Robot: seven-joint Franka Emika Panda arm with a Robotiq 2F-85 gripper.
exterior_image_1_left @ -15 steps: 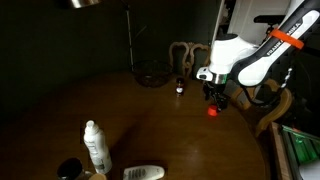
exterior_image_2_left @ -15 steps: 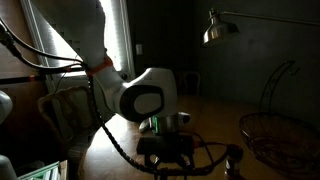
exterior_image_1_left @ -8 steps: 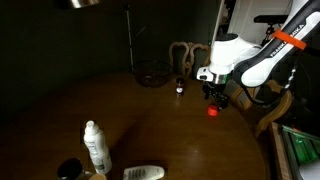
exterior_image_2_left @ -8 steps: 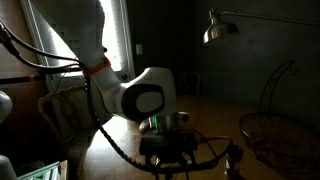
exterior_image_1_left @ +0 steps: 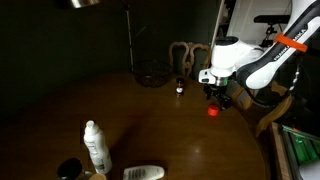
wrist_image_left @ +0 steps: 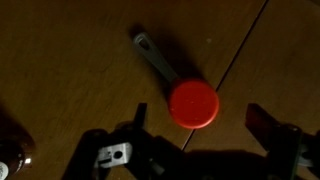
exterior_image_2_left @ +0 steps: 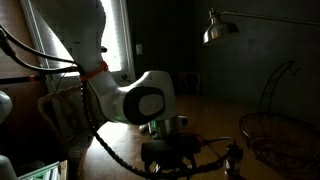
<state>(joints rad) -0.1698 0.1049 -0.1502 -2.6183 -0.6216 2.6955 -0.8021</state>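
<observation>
My gripper should next go down around the red head of the round object (wrist_image_left: 193, 104) and close, because that head is just below my gripper, between its open fingers.
A small red round-headed object (wrist_image_left: 192, 103) with a thin grey stem (wrist_image_left: 152, 55) lies on the dark wooden table (wrist_image_left: 70, 70). My gripper (wrist_image_left: 200, 125) hangs just above it, open, the red head between and slightly ahead of the two dark fingers (wrist_image_left: 268, 122). Nothing is held. In an exterior view the red object (exterior_image_1_left: 213, 111) sits near the table's right side, directly under the gripper (exterior_image_1_left: 216, 96). In an exterior view the gripper (exterior_image_2_left: 180, 155) is low over the table, and the red object is hidden.
A wire basket (exterior_image_1_left: 154, 74) and a small dark bottle (exterior_image_1_left: 180, 87) stand at the back. A white spray bottle (exterior_image_1_left: 96, 146), a white flat object (exterior_image_1_left: 144, 172) and a dark round thing (exterior_image_1_left: 69, 169) lie near the front. A lamp (exterior_image_2_left: 221, 27) hangs overhead; chairs surround the table.
The arm has shifted slightly, with the gripper sinking a little toward the red object. The jaws stay open.
</observation>
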